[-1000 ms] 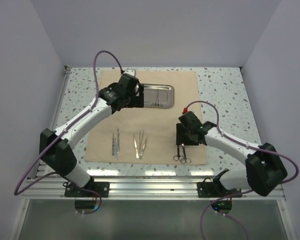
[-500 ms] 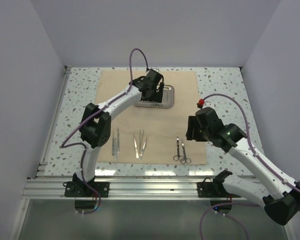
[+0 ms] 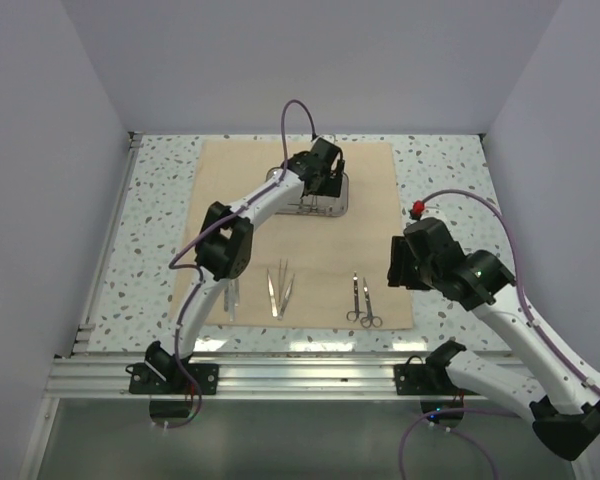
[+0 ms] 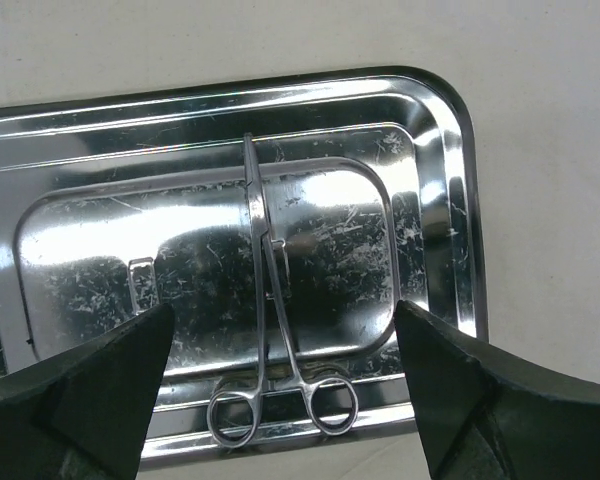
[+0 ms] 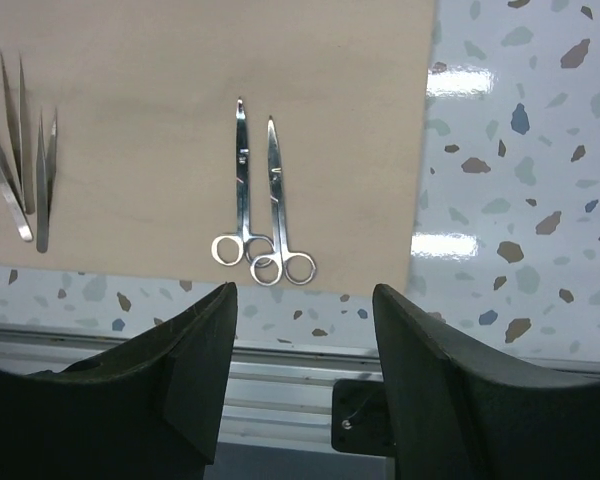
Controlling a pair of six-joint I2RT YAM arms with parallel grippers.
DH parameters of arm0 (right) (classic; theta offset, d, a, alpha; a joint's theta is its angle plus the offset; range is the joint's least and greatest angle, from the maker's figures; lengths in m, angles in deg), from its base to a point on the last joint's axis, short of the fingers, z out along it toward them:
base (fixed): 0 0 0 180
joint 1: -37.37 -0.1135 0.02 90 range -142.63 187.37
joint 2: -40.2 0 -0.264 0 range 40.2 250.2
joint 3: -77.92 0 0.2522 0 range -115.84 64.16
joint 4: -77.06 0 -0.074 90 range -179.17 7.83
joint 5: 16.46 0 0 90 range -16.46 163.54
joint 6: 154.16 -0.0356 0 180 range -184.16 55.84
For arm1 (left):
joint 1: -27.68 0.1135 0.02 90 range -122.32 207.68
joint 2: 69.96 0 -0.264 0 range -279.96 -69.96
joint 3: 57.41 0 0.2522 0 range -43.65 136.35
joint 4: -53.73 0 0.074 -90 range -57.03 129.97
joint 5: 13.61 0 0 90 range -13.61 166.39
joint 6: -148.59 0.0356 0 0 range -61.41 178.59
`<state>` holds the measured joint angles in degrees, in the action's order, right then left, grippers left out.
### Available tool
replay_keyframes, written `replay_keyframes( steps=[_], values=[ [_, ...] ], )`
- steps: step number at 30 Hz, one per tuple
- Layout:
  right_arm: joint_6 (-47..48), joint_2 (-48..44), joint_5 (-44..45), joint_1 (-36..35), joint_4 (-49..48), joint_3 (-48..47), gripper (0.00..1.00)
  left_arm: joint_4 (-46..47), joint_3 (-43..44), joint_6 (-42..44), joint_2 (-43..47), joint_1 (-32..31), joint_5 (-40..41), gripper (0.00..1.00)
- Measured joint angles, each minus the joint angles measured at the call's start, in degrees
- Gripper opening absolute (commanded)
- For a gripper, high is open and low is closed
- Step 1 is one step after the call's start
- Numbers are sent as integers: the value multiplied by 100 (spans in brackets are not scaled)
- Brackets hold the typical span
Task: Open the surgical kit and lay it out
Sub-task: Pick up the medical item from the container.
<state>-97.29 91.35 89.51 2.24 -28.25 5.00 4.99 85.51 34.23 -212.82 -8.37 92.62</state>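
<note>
I will next lower my left gripper onto the joint of the ring-handled scissors below it in the tray (image 3: 305, 209), because its open fingers are on either side of their shanks.
The beige cloth wrap (image 3: 310, 245) lies spread flat on the table. At its far end stands the steel tray (image 3: 305, 209), and my left gripper (image 3: 325, 172) hovers above it, open and empty. In the left wrist view one pair of ring-handled scissors (image 4: 270, 300) lies in the tray (image 4: 450, 200), between the wide-apart fingers of the left gripper (image 4: 285, 312). Two scissors (image 3: 362, 300) and several tweezers (image 3: 280, 290) lie in rows near the cloth's front edge. My right gripper (image 3: 404, 262) hangs open and empty to the right of those scissors (image 5: 260, 205), above the cloth's edge (image 5: 302, 290).
The cloth rests on a speckled table (image 3: 450, 190) enclosed by pale walls. An aluminium rail (image 3: 300, 370) runs along the near edge by the arm bases. The left arm's elbow (image 3: 225, 245) covers part of the leftmost tweezers.
The left arm has reached further right over the tray. The right arm has drawn back to the right, away from the two scissors lying on the cloth.
</note>
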Motion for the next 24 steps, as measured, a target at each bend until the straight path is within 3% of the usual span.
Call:
replay_keyframes(
  steps=[11, 16, 24],
  values=[
    [-28, 660, -9, 0, 72, -190, 59, 319, 570, 120, -743, 55, 256, 78],
    [-9, 833, -7, 0, 76, -234, 59, 439, 732, 133, -892, 85, 411, 51],
    [28, 933, 7, 0, 72, -267, 59, 437, 824, 146, -975, 177, 496, 27]
  ],
)
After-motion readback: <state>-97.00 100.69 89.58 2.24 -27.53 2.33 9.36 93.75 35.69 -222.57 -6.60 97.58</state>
